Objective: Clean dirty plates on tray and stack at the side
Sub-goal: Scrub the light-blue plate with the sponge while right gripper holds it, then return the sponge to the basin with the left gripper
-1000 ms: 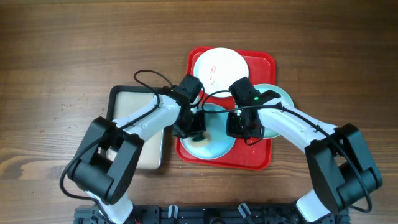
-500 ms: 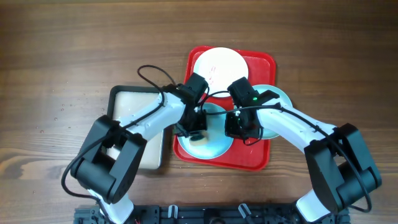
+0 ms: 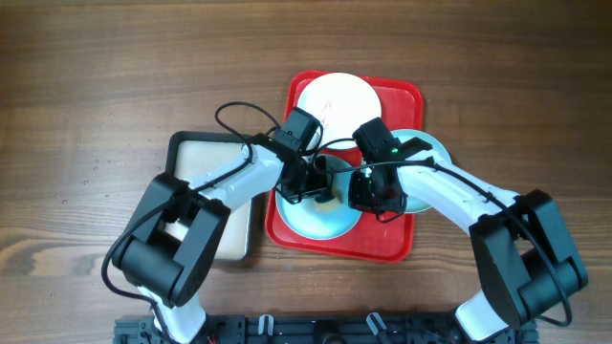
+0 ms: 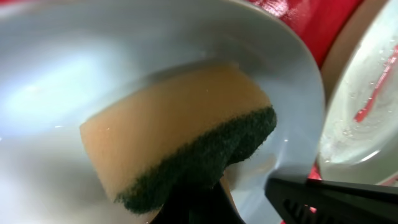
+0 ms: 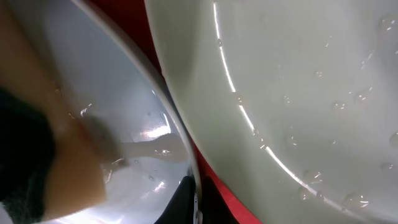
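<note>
The sponge should come up off the clean, smear-free plate next. My left gripper should carry it across to the cream tray [image 3: 229,222], on the plate's left in the overhead view, and let it go.
The red tray [image 3: 405,244] holds three plates. A white plate [image 3: 337,100] with red smears lies at its far end. A pale blue plate [image 3: 320,222] lies at the front; another pale plate [image 3: 430,148] sits at the right under my right arm. My left gripper [image 3: 320,188] is shut on a tan sponge with a dark green scrub face [image 4: 180,143] and presses it on the front plate [image 4: 74,68]. My right gripper [image 3: 368,196] is shut on that plate's right rim [image 5: 186,158]. The neighbouring plate [image 5: 298,93] is wet with droplets.
A smaller black-rimmed cream tray [image 3: 234,244] stands left of the red tray, partly under my left arm. Brown wooden table [image 3: 105,76] lies all around.
My left gripper has moved the sponge rightward and a little up across the front plate, toward the right gripper. The right gripper has stayed on the rim.
</note>
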